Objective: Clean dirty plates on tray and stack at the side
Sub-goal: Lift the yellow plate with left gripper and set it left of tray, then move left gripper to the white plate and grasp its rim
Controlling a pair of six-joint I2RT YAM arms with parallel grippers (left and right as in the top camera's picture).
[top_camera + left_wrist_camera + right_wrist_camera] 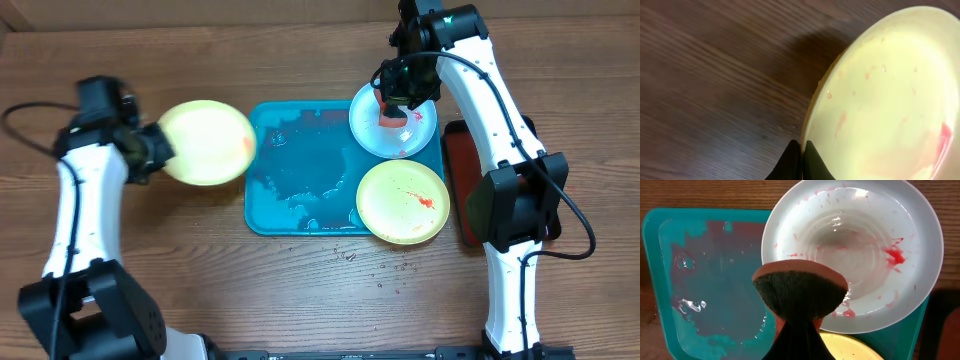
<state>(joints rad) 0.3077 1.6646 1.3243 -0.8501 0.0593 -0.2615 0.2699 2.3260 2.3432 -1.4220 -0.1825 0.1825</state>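
My left gripper lowers the raised plate flat onto the tabletop beside the turquoise tray next and releases the plate's rim, since that spot lies bare beneath the plate.
My left gripper is shut on the rim of a pale yellow-green plate and holds it to the left of the turquoise tray; faint red smears show on it in the left wrist view. My right gripper is shut on a red-and-dark sponge above the pale blue-white plate, which has red sauce spots and sits on the tray's far right corner. A second yellow-green plate with red smears lies at the tray's near right corner.
The tray floor is wet with pinkish water. A dark red, black-rimmed tray lies right of the turquoise tray, partly under my right arm. Water drops lie on the wooden table in front.
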